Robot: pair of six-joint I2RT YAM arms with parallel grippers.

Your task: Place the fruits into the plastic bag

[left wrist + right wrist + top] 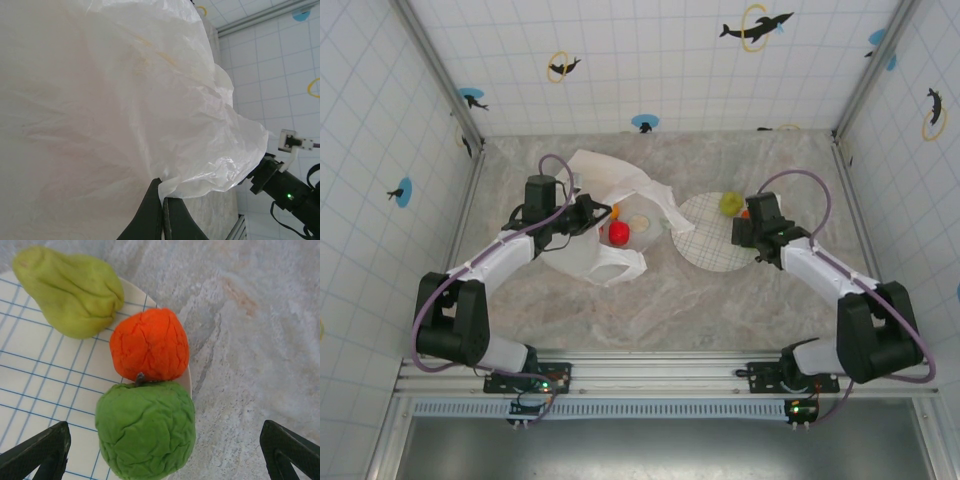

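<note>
My right gripper will move down, open, around the green fruit (145, 427) until its fingers are on both sides of the fruit, because the green fruit is still below those spread fingers.
The white plastic bag (605, 200) lies crumpled left of centre, its mouth held up. My left gripper (163, 192) is shut on a fold of the bag's rim (200, 185). Inside the bag lie a red fruit (618, 233), an orange one (616, 211) and a pale one (640, 222). On the plate's far right edge sit a yellow-green pear-shaped fruit (70, 290), an orange fruit (149, 345) and a green fruit (145, 427). My right gripper (165, 452) hangs open above them, and the green fruit lies below its fingers (42, 452).
The round grid-patterned plate (705, 250) rests on the marble tabletop right of the bag. Tiled walls close in the back and both sides. The right arm (290, 195) shows at the lower right of the left wrist view.
</note>
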